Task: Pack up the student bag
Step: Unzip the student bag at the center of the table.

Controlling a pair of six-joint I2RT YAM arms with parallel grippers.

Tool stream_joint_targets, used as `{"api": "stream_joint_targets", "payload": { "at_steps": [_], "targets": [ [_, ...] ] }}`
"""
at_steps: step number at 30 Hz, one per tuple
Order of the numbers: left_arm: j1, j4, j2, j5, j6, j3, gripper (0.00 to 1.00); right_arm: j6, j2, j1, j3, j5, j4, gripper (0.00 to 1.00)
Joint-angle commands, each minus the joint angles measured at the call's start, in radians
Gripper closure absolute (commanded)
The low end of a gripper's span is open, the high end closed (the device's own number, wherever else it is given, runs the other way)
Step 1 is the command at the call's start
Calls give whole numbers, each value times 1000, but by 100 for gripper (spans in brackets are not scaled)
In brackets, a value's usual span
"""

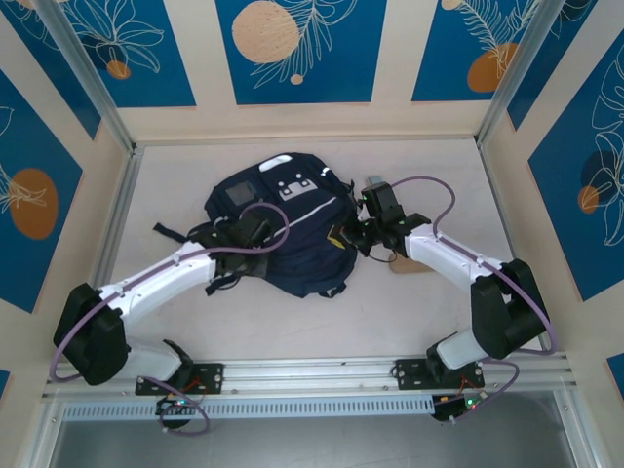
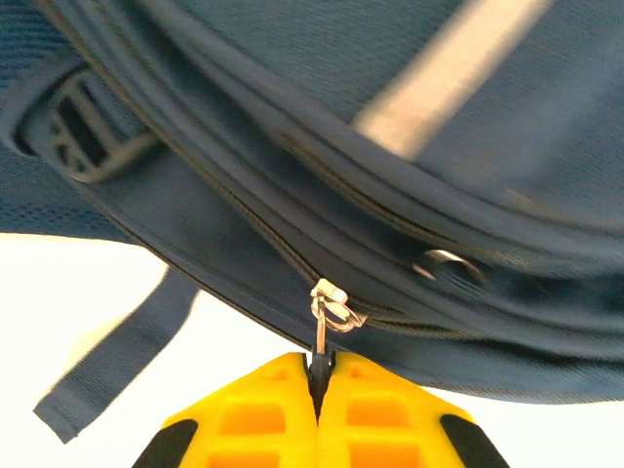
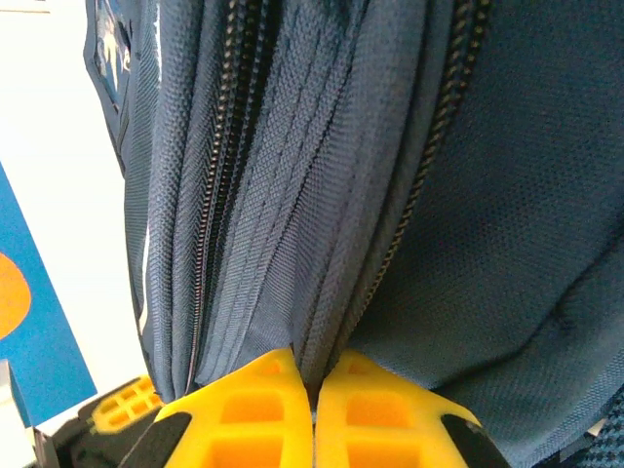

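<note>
The zipper line [image 2: 138, 109] beside the plastic buckle is outward of my left gripper, so next I pull the black tab outward along it and release it there.
The student bag [image 1: 292, 210], a dark navy backpack with white stripes, lies flat in the middle of the table. My left gripper [image 1: 255, 232] sits at its near left side. In the left wrist view the yellow fingers [image 2: 320, 375] are shut on the black tab of a silver zipper pull [image 2: 331, 310] on the bag's edge. My right gripper [image 1: 353, 234] is at the bag's right side. Its yellow fingers [image 3: 314, 385] are shut on a fold of navy fabric [image 3: 336, 292] between two zipper lines of the bag [image 3: 487, 195].
A small tan object [image 1: 408, 263] lies on the table under the right arm. A loose strap [image 2: 107, 375] and a plastic buckle [image 2: 88, 132] hang off the bag's left side. Metal frame posts and patterned walls close in the table.
</note>
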Motion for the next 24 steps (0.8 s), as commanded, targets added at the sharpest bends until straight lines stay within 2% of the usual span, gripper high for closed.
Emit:
{"api": "stream_joint_targets", "payload": {
  "at_steps": [1, 6, 10, 15, 21, 22, 24],
  "targets": [
    [95, -77, 33, -97, 64, 39, 100, -60, -37, -28, 17, 131, -79, 97],
    [184, 22, 89, -69, 179, 64, 100, -74, -29, -29, 4, 119, -75, 97],
    [255, 57, 138, -75, 207, 84, 100, -83, -19, -29, 0, 106, -63, 97],
    [300, 69, 179, -58, 186, 101, 100, -116, 27, -15, 17, 0, -6, 97],
    [382, 24, 161, -128, 83, 87, 100, -155, 137, 75, 95, -102, 33, 96],
    [402, 16, 159, -128, 70, 83, 98, -164, 159, 93, 116, -109, 32, 94],
    [429, 13, 148, -105, 61, 74, 85, -189, 194, 119, 159, -114, 16, 83]
  ]
}}
